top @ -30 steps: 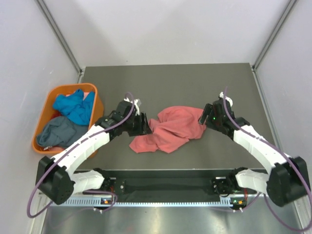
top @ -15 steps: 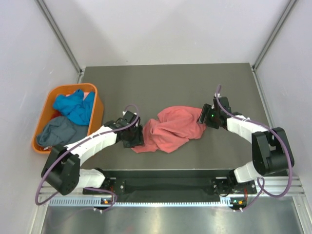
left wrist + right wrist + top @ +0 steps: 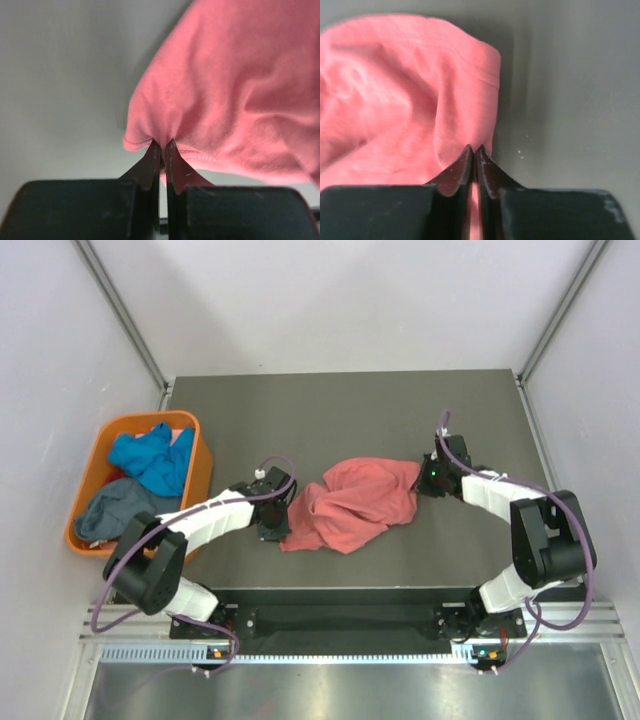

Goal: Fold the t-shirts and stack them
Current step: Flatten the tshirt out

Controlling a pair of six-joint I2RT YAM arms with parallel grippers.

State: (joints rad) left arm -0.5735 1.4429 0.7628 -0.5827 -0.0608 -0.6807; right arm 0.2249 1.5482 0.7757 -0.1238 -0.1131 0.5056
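The bare part of the table lies outward of my left gripper, so I will raise that gripper, carry the pink t-shirt's edge outward and release it in the air to drop onto the table there.
A crumpled salmon-pink t-shirt (image 3: 352, 504) lies in the middle of the dark table. My left gripper (image 3: 284, 530) is shut on its lower left edge; in the left wrist view the jaws pinch a fold of the pink t-shirt (image 3: 225, 95) at the left gripper (image 3: 164, 145). My right gripper (image 3: 421, 480) is shut on the shirt's right edge, and the right wrist view shows the right gripper (image 3: 474, 148) with pink cloth (image 3: 395, 100) caught between the tips. A bright blue t-shirt (image 3: 152, 457) and a slate grey-blue t-shirt (image 3: 122, 510) lie bundled in the tub.
An orange plastic tub (image 3: 196, 475) stands off the table's left edge. The table's back edge (image 3: 340, 374) meets grey walls and two slanted frame posts. The arm bases and a black rail (image 3: 340, 620) run along the near edge.
Both grippers moved in to the pink t-shirt's edges and closed on the cloth; a second ago they stood open beside it.
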